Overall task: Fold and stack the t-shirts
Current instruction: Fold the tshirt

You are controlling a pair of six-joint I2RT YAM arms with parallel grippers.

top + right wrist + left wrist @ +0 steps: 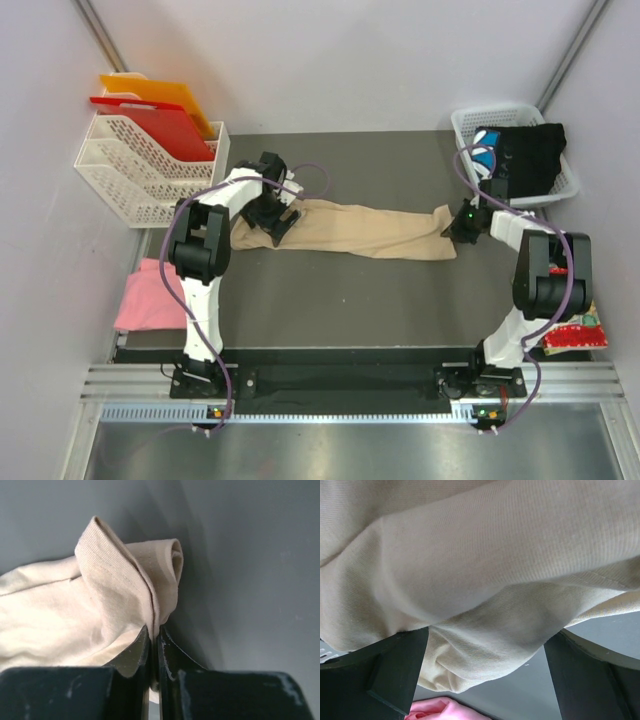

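The beige t-shirt lies long, so my right gripper will next lift its edge, shift left in the top view and lower to release it on the t-shirt's middle [350, 229].
The beige t-shirt [365, 230] lies stretched in a long band across the grey table, between my two grippers. My left gripper [277, 217] is at its left end. In the left wrist view the jaws stand wide apart [490, 647] with a bunch of beige cloth [480, 595] lying loose between them. My right gripper [459, 229] is shut on the shirt's right edge; its fingers [154, 632] pinch a hemmed fold [125, 580]. The pink t-shirt [150, 293] lies crumpled at the table's left edge, and its corner shows in the left wrist view [437, 711]. The black printed t-shirt [530, 155] lies in a basket.
A white basket [470, 122] stands at the back right. A white rack [130, 175] holding red and orange boards stands at the back left. A colourful packet [575, 335] lies at the right edge. Grey walls close in both sides.
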